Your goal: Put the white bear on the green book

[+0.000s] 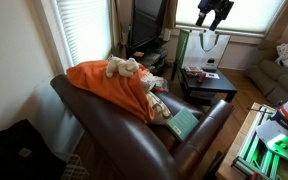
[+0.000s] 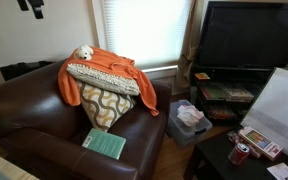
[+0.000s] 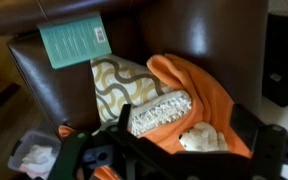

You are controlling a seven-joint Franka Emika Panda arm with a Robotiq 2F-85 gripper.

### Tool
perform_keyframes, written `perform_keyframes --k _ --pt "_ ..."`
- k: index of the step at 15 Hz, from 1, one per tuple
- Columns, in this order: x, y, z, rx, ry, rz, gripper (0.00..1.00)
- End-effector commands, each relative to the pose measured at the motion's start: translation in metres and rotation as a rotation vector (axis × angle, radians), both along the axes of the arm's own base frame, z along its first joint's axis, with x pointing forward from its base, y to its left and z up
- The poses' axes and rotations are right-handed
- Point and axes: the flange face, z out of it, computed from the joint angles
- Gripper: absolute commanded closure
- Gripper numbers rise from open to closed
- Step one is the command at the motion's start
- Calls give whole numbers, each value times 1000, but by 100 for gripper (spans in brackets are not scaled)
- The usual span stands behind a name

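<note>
My gripper moves outward over the orange blanket next, then down onto the white bear, since the bear [image 1: 122, 67] sits farther out on the backrest, far below my open fingers.
The white bear [image 1: 122, 67] sits on the orange blanket on top of the brown armchair's backrest; it also shows in an exterior view [image 2: 83, 54] and in the wrist view [image 3: 206, 138]. The green book [image 1: 184, 123] lies flat on the seat's front part, also seen in an exterior view [image 2: 104, 144] and at the wrist view's top [image 3: 74, 42]. My gripper [image 1: 214, 12] hangs high above the chair, open and empty. In an exterior view it is at the top left corner [image 2: 29, 5]. In the wrist view its fingers [image 3: 184, 125] frame the bear far below.
An orange blanket [image 2: 109, 62] and a cream knit piece [image 2: 104, 76] drape over a patterned cushion [image 2: 109, 108] on the armchair [image 2: 24, 110]. A television [image 2: 249, 35], a black low table [image 1: 209, 85] and a bin of tissue [image 2: 191, 120] stand beside the chair.
</note>
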Motion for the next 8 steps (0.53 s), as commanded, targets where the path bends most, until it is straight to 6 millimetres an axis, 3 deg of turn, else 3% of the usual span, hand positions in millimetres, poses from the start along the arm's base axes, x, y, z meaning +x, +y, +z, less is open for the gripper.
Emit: perform_keyframes --k 1,5,8 --pt "64 14 -3 18 -84 98 0" --pt "140 33 -19 12 -78 169 0" --pt "195 40 -42 -35 -17 182 0"
